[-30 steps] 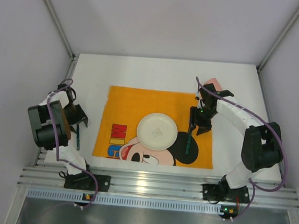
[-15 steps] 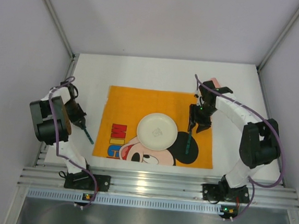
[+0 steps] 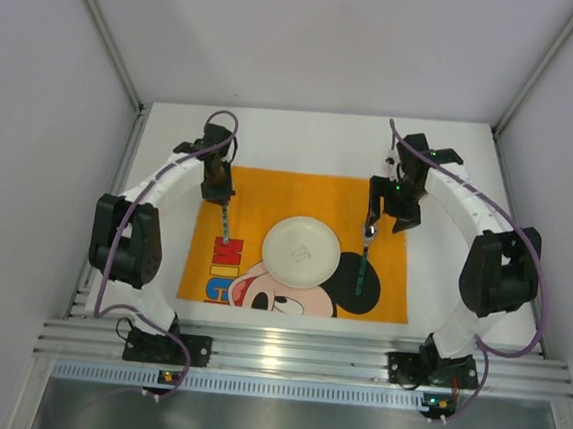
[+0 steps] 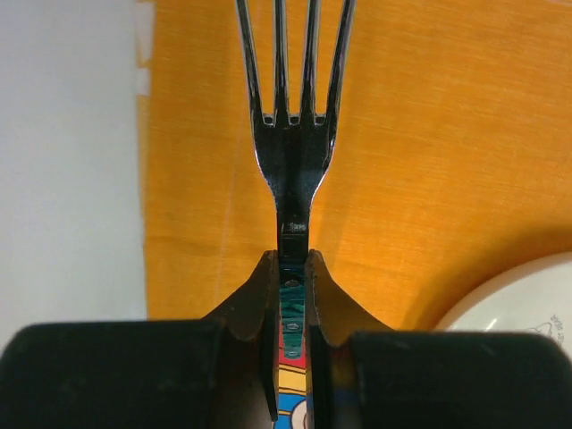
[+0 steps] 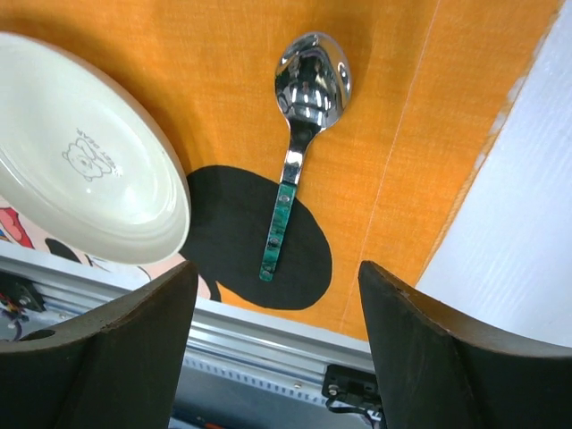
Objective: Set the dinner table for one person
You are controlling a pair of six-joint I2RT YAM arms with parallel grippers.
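Note:
The red letters lie bare below and back from the fork, beside the plate (image 3: 301,252). I should lower my left gripper back and release the fork at the letters.
A white plate (image 3: 301,252) sits in the middle of the orange Mickey Mouse mat (image 3: 268,193) on the white dinner table (image 3: 303,141). My left gripper (image 3: 215,182) is shut on a green-handled fork (image 3: 225,224) over the mat's left part. In the left wrist view the jaws of that gripper (image 4: 293,268) pinch the top of the handle, and the fork's tines (image 4: 295,80) point away. A green-handled spoon (image 3: 363,256) lies on the mat right of the plate. My right gripper (image 3: 390,206) hangs open above the spoon's bowl end. In the right wrist view the spoon (image 5: 299,134) lies free beyond the spread fingers (image 5: 116,349).
Grey enclosure walls stand close on three sides. The aluminium rail (image 3: 294,356) with both arm bases runs along the near edge. Bare white table (image 3: 457,219) shows right of the mat and on its far side. The plate's rim (image 4: 518,295) lies just right of the fork.
My left gripper shut on the fork at the table's left edge and carried it to the mat's far-left part. My right gripper opened, left the spoon on the mat and drew back.

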